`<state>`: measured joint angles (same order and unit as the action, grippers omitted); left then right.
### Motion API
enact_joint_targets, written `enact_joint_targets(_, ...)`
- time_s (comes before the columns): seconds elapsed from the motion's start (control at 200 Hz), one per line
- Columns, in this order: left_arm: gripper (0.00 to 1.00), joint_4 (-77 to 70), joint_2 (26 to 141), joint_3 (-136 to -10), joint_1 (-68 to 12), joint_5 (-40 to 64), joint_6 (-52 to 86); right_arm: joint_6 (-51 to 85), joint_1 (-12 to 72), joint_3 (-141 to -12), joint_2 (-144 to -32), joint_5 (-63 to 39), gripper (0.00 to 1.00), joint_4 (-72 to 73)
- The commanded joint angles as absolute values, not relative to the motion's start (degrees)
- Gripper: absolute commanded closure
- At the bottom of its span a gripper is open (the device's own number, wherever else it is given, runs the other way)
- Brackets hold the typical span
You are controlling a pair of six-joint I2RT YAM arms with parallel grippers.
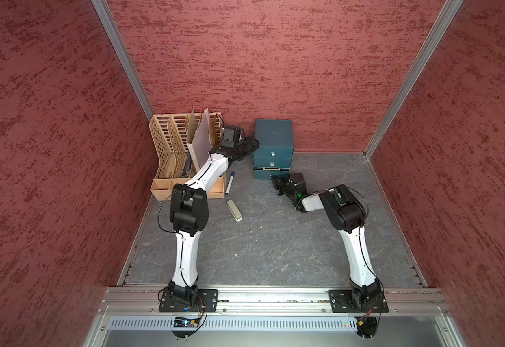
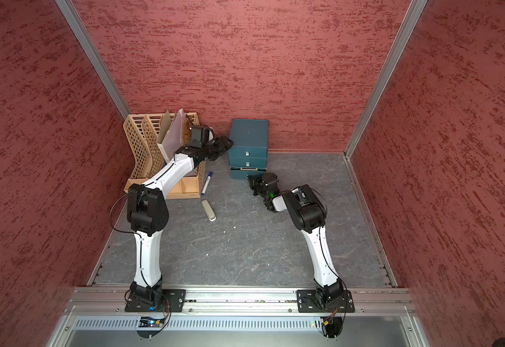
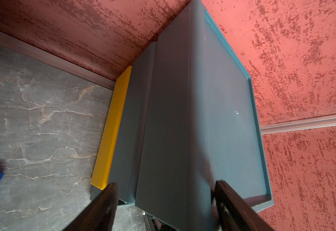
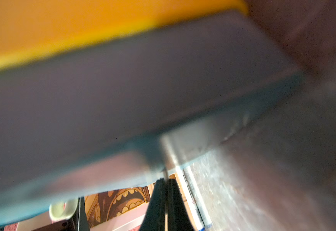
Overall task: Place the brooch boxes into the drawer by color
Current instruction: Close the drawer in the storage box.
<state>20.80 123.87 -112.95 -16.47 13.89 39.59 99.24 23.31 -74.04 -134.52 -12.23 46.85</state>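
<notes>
The bottom tray still sticks out past the trays above. Its small silver pull will be released by my right gripper after my gripper pushes outward toward the drawer's lower front (image 1: 272,167) next.
The dark teal drawer (image 1: 273,135) (image 2: 248,135) stands against the back wall, and its side fills the left wrist view (image 3: 183,120). Its bottom tray is slid out a little from its yellow casing (image 3: 111,128) (image 4: 83,24). My right gripper (image 1: 272,177) (image 2: 249,178) (image 4: 165,181) is low in front of that tray, shut on its small silver pull (image 4: 165,173). At the chest's upper left edge is my left gripper (image 1: 255,144) (image 2: 230,141) (image 3: 166,185), jaws wide apart with the chest's side between them. No brooch boxes are in view.
A beige slotted file rack (image 1: 179,156) holding folders stands left of the chest, under my left arm. A blue-capped marker (image 1: 229,181) (image 4: 193,200) and a grey-green oblong block (image 1: 234,210) lie on the grey floor between the arms. Red walls close in on three sides.
</notes>
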Motion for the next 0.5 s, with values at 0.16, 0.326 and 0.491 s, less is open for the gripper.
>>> enact_joint_targets(0.16, 0.21, 25.6, 123.9, -113.3, -17.3, 13.7, 38.5, 101.9, 21.6, -77.7, -137.7, -9.7, 1.0, 43.9)
enact_joint_targets(0.326, 0.21, 25.6, 123.8, -113.4, -17.5, 13.6, 38.5, 102.0, 21.4, -79.5, -138.3, -9.6, 1.0, 42.1)
enact_joint_targets(0.491, 0.21, 25.5, 123.8, -113.6, -17.8, 13.6, 38.6, 102.1, 21.2, -80.3, -138.9, -9.7, 1.0, 40.8)
